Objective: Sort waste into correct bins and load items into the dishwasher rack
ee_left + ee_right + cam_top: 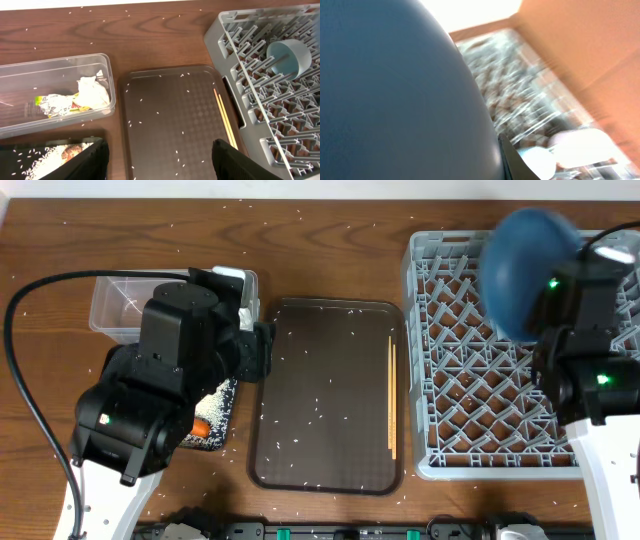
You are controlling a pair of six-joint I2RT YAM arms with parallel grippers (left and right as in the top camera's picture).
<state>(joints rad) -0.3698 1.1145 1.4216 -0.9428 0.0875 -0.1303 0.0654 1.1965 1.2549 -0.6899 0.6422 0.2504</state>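
Note:
I need to turn my right gripper next and bring the large blue plate outward and down into the rack's far end [504, 86] beside the light blue cup, where the rack's wires are free.
My right gripper [556, 298] is shut on the large blue plate [524, 268] and holds it tilted above the grey dishwasher rack [440, 380]. The plate covers the left half of the right wrist view [395, 90], with one finger [511, 159] against its rim. A light blue cup [289, 56] stands in the rack [250, 65]. My left gripper [160, 167] is open and empty above the brown tray's near left edge. The clear tub [20, 75] holds a white napkin [94, 91] and a yellow-green wrapper [56, 104]. The black tray [15, 155] holds rice [45, 159] and a brown lump [72, 153]. A carrot [201, 426] lies on it. The chopsticks [224, 118] lie along the brown tray's right edge.
The dark brown serving tray [330, 395] lies in the middle, strewn with rice grains. Rice is also scattered over the wooden table [330, 240]. A pale cup or bowl shows blurred in the rack [580, 147]. My left arm covers most of the black tray [222, 418] from above.

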